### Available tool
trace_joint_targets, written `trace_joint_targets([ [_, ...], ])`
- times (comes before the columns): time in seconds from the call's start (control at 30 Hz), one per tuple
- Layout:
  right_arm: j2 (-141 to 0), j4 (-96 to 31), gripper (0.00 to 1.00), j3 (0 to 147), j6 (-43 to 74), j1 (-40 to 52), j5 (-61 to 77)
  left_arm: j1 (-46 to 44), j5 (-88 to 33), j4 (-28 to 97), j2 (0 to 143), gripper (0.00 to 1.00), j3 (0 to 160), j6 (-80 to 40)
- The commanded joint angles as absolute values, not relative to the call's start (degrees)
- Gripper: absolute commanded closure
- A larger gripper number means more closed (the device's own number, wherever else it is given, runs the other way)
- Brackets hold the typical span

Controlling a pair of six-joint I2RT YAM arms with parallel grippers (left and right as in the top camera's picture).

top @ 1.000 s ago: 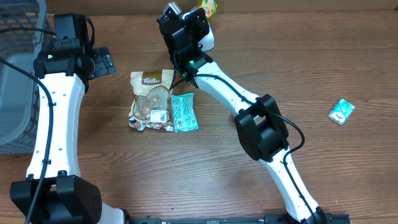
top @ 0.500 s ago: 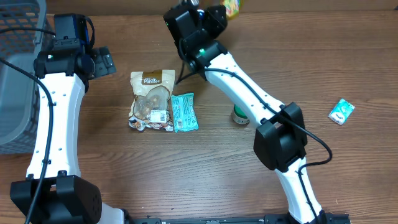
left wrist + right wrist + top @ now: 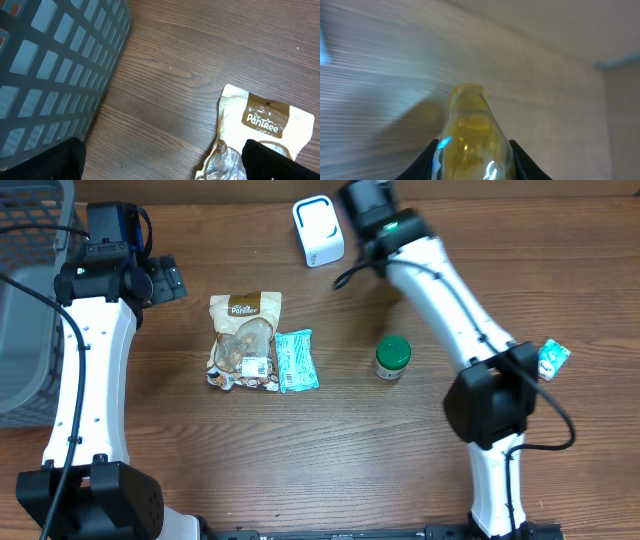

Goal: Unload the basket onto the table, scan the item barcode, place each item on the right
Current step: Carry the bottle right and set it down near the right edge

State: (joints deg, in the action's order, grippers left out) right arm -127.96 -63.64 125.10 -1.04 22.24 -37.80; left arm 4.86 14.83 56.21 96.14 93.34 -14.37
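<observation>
My right gripper swings away from the scanner next, to the right in the overhead view, then down beyond the small teal packet, where the wood is empty.
My right gripper (image 3: 473, 152) is shut on a yellow, glossy, translucent item (image 3: 471, 125) that sticks up between its two black fingers (image 3: 427, 159); the right wrist view is blurred. In the overhead view that arm's wrist (image 3: 368, 200) is at the table's far edge, just right of the white scanner (image 3: 318, 230), and the yellow item is out of sight there. My left gripper (image 3: 165, 280) hangs open at the left over bare wood, beside a Pantree snack pouch (image 3: 265, 120).
A grey mesh basket (image 3: 25, 280) stands at the far left. The Pantree pouch (image 3: 243, 330) and a teal packet (image 3: 296, 360) lie mid-table. A green-lidded jar (image 3: 392, 358) stands to their right, and a small teal packet (image 3: 550, 358) lies by the right edge.
My right arm has swung to the right, away from over the scanner, uncovering the scanner and the green-lidded jar. The yellow item has left the overhead view. The left arm has not moved.
</observation>
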Motion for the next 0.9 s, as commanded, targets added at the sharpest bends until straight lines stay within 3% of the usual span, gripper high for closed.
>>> trace_joint_targets([
  [0.0, -124.5, -65.9, 0.95, 125.6, 3.3, 16.6, -31.1, 4.5, 15.4, 56.3, 96.4, 0.0, 93.5, -13.3],
  [0.4, -124.5, -73.9, 0.87, 124.9, 3.3, -5.7, -12.4, 4.5, 15.4, 56.3, 96.4, 0.01, 93.5, -13.3],
  [0.77, -124.5, -72.6, 0.83, 120.1, 4.7, -14.4, -10.4, 4.5, 15.4, 56.3, 96.4, 0.01, 93.5, -13.3],
  [0.87, -124.5, -72.5, 0.72, 120.0, 4.7, -14.9, -10.2, 4.5, 15.4, 56.3, 96.4, 0.0, 93.5, -13.3],
])
